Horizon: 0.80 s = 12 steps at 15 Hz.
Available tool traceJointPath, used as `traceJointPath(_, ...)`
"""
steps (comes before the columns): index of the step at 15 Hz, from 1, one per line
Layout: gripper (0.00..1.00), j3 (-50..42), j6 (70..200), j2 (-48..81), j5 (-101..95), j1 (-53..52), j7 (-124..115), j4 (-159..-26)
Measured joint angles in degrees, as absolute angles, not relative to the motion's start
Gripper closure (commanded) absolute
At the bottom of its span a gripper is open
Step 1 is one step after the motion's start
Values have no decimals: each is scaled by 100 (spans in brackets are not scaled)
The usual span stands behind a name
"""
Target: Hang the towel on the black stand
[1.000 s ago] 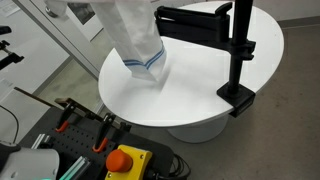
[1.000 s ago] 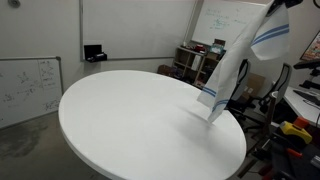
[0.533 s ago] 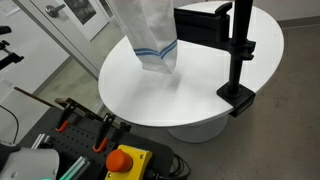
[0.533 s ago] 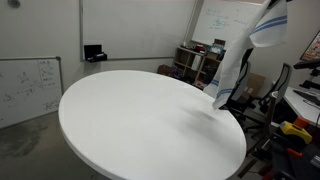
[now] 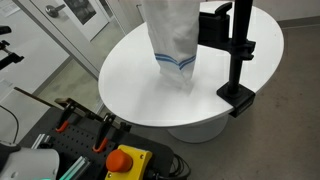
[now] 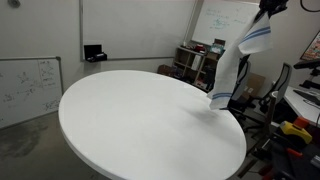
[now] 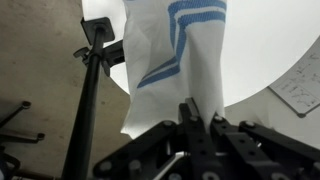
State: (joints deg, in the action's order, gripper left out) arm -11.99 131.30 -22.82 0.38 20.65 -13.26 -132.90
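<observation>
The towel's striped end hangs before the black stand's flat arm (image 5: 212,28) (image 7: 114,53), so I will move my gripper outward over that arm and down to release the fold.
The white towel with thin blue stripes near its lower edge (image 5: 172,38) hangs from above over the round white table (image 5: 130,90). It also shows in an exterior view (image 6: 235,65) and in the wrist view (image 7: 180,60). My gripper (image 7: 197,112) is shut on the towel's top edge. In an exterior view the gripper (image 6: 268,6) is at the top edge of the frame. The black stand (image 5: 238,50) is clamped to the table's edge. Its flat arm (image 5: 212,22) is partly hidden behind the towel. The stand also shows in the wrist view (image 7: 92,70), beside the towel.
A red emergency button on a yellow box (image 5: 125,160) and clamps (image 5: 70,110) lie in front of the table. A whiteboard (image 6: 25,88) leans on the wall. Cluttered shelves and a chair (image 6: 195,60) stand behind the table.
The gripper has carried the hanging towel sideways across the table toward the black stand. The towel now overlaps the stand's arm in an exterior view.
</observation>
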Motion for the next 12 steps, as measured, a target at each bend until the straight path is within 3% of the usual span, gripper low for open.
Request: traceJointPath(12,99,-1204,13103,-211,-398,2011,-2578,-11708)
